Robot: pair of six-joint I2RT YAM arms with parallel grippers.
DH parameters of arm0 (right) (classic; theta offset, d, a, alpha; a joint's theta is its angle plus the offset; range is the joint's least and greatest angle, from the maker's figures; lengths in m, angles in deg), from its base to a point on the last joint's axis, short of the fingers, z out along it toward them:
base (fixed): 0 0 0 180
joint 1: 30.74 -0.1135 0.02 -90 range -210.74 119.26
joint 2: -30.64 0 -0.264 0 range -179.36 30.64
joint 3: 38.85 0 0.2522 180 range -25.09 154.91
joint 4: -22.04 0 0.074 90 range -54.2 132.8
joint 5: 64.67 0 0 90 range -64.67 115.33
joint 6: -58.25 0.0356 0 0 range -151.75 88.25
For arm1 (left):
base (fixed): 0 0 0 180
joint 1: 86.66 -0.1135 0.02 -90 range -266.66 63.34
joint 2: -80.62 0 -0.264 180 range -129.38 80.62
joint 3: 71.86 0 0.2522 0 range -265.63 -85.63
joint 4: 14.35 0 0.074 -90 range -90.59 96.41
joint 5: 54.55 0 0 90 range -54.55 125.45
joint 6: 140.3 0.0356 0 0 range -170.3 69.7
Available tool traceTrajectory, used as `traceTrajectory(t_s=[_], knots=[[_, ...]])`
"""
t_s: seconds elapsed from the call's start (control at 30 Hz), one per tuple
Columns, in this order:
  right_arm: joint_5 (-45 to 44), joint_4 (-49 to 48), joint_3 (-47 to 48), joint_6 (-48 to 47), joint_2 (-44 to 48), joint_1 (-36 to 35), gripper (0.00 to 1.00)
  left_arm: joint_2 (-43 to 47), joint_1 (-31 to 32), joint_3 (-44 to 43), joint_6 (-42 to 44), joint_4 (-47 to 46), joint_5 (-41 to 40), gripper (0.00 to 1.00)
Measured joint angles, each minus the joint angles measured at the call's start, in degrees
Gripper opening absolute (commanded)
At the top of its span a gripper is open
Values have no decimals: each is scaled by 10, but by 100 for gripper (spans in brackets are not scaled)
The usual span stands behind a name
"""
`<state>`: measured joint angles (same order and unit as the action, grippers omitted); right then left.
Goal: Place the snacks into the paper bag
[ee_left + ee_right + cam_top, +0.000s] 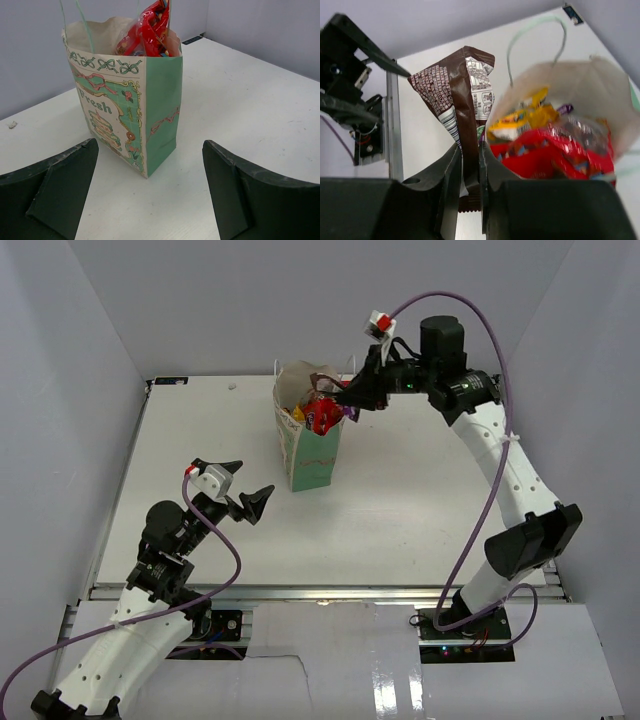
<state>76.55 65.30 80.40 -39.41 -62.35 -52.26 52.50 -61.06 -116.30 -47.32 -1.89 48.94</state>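
My right gripper moves to the left in the top view over the bag's opening next and releases the dark brown packet, as the fingers still hover at the bag's rim.
The paper bag stands upright mid-table, pale green with a printed front and a white inside. A red packet pokes out of its top, and yellow packets lie behind it inside. My right gripper hovers at the bag's right rim, shut on the lower end of a dark brown packet that stands up beside the opening. My left gripper is raised, left of the bag and facing it, open and holding nothing.
The white table is walled by white panels at the back and sides. An aluminium rail runs along its near edge. A small scrap lies on the table to the left of the bag.
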Motion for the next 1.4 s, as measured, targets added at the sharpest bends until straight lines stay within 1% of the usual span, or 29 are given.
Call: traceTrajectory(t_s=[0.1,0.17,0.33,0.4,0.43,0.5,0.53,0.6,0.63,0.77,0.87,0.9,0.93,1.0,1.07,1.1,1.17,1.2,1.27,1.33,1.4], knots=[[-47,-11,59,15,-33,-60,8,0,0,0,0,0,-2,96],[-87,-18,88,33,-58,-85,8,-2,0,0,1,0,-4,96],[-204,-62,129,92,-127,-104,9,-13,0,0,3,0,-8,96],[-256,-75,132,113,-150,-108,13,-15,-1,0,4,0,-9,96],[-276,-78,132,121,-160,-110,18,-16,-1,0,5,0,-9,96],[-304,-85,132,135,-175,-114,24,-16,-3,0,5,0,-9,96],[-314,-87,132,139,-181,-116,32,-16,-4,0,5,0,-9,96],[-329,-88,129,146,-184,-123,43,-16,-4,0,5,0,-9,96],[-334,-89,128,148,-184,-126,50,-16,-4,0,5,0,-9,96],[-354,-111,124,139,-180,-136,56,-13,-4,0,6,0,-8,96],[-363,-117,102,129,-161,-140,59,-11,-4,0,6,0,-8,96],[-363,-117,92,126,-151,-140,62,-10,-4,0,6,0,-8,96],[-362,-115,86,120,-141,-140,72,-10,-4,0,6,0,-8,96],[-334,-110,73,87,-117,-140,80,-9,-4,0,6,0,-8,96],[-292,-94,61,30,-83,-137,93,-6,-4,0,6,0,-8,96],[-275,-84,50,8,-62,-137,90,-5,-4,0,5,0,-8,96],[-256,-83,0,-38,4,-137,90,-1,-4,0,5,0,-6,96],[-257,-82,-45,-55,52,-138,90,2,-4,0,5,0,-5,96],[-283,-111,-158,-77,159,-135,90,7,-4,0,4,0,-2,96],[-316,-123,-281,-80,273,-106,90,12,-4,0,1,0,2,96],[-353,-129,-370,-76,351,-47,90,15,-4,0,-1,-1,5,96]])
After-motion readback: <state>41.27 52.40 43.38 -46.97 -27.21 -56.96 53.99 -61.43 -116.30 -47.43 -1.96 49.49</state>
